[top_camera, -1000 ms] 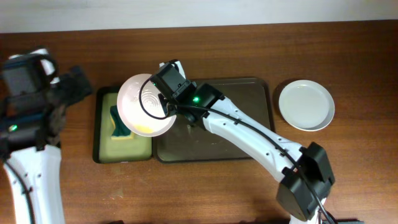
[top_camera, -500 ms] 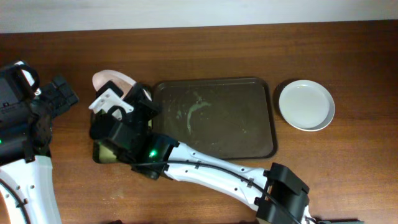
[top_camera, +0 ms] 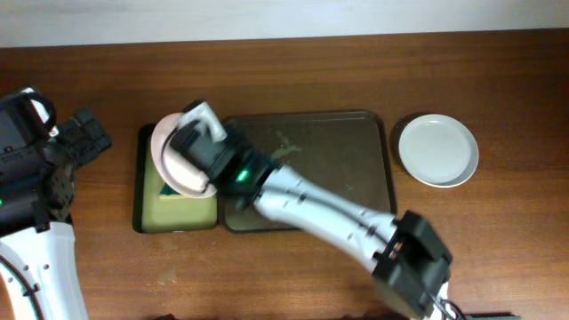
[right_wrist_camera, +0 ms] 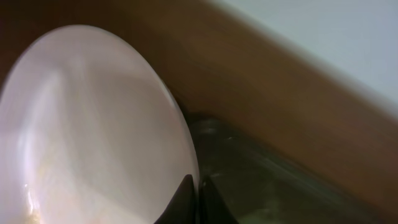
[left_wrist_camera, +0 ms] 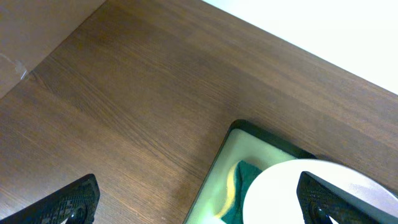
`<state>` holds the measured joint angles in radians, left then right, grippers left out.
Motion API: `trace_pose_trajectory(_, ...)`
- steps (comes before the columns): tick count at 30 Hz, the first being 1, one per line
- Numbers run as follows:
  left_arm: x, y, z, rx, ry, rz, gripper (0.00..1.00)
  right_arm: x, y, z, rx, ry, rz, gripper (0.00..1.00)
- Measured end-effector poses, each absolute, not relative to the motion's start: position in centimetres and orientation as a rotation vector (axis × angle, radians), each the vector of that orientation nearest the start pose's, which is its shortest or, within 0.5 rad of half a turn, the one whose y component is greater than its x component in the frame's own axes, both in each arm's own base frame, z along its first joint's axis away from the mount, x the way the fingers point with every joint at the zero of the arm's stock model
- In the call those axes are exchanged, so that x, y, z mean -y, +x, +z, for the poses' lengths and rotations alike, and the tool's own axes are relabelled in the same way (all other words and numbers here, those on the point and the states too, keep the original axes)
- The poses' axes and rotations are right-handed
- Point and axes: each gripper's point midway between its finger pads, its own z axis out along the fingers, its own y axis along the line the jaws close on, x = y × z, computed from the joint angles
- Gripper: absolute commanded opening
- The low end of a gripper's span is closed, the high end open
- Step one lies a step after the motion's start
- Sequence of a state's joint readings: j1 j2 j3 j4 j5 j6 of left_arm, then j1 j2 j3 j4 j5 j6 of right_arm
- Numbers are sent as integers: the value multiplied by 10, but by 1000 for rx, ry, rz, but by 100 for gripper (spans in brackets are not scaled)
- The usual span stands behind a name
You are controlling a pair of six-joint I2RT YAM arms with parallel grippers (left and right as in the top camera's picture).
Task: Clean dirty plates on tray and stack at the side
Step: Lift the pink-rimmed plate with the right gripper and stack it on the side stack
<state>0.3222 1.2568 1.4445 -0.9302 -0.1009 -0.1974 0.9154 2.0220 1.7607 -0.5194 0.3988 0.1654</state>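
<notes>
I should next move my right gripper to the right in the overhead view, lower its plate onto the whitish plate point(top_camera: 437, 149) and release it. The whitish plate already sits aside.
My right gripper point(top_camera: 203, 149) is shut on the rim of a pinkish-white plate point(top_camera: 172, 153) and holds it tilted over the small black tray. In the right wrist view the fingers point(right_wrist_camera: 198, 190) pinch the plate's edge point(right_wrist_camera: 93, 137). The dark brown tray point(top_camera: 347, 191) lies in the middle with pale smears and no plate on it; its corner shows in the right wrist view point(right_wrist_camera: 273, 180). A whitish plate point(top_camera: 437, 149) sits on the table to the tray's right. My left gripper point(top_camera: 87, 138) is open and empty at the far left, and the left wrist view point(left_wrist_camera: 199, 208) shows the held plate point(left_wrist_camera: 298, 193).
The small black tray with a yellow-green inside point(top_camera: 142, 209) lies left of the brown tray, with a green sponge point(left_wrist_camera: 239, 186) in it under the plate. The right arm point(top_camera: 311, 204) stretches across the brown tray. Bare wooden table point(left_wrist_camera: 124, 93) surrounds them.
The right arm has swung with the plate: it moved left over the small tray half a second ago, and now has brought the plate back a little to the right, still over that tray. The left arm barely moved.
</notes>
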Motion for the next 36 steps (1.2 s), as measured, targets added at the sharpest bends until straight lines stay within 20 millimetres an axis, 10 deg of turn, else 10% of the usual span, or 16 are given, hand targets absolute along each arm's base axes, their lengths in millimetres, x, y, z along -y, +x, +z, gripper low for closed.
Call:
trace_pose_trajectory(7, -127, 325, 303, -2225, -645, 180, 100, -312, 423, 162, -2452, -730, 674, 4)
trace_pose_trajectory(14, -127, 325, 303, -2225, -644, 180, 99, -180, 408, 256, -2381, -650, -29, 4)
trace_pose_trajectory(17, -127, 325, 303, -2225, -644, 180, 99, -80, 410, 248, -2531, -218, -308, 4)
trace_pose_trajectory(18, -127, 325, 303, -2225, -645, 180, 99, -12, 410, 239, -2599, 82, -329, 4)
trace_pose_trajectory(19, -127, 325, 303, -2225, -645, 180, 99, 4, 409, 237, -2609, 151, -332, 4)
trace_pose_trajectory(24, -127, 325, 303, -2225, -645, 180, 99, 163, 359, 141, -2795, 914, -139, 4)
trace_pose_trajectory(25, -127, 325, 303, -2226, -645, 180, 99, 169, 358, 125, -2789, 955, -119, 4)
trace_pose_trajectory(27, -127, 325, 303, -2225, -645, 180, 99, 174, 351, 87, -2798, 1040, -70, 66)
trace_pose_trajectory(31, -127, 325, 303, -2225, -645, 180, 99, 161, 359, 86, -2796, 1000, 69, 83)
trace_pose_trajectory(34, -127, 325, 303, -2225, -645, 181, 100, 105, 375, 105, -2851, 691, 411, 89)
trace_pose_trajectory(36, -127, 325, 303, -2225, -645, 181, 99, 19, 396, 128, -2861, 224, 585, 98)
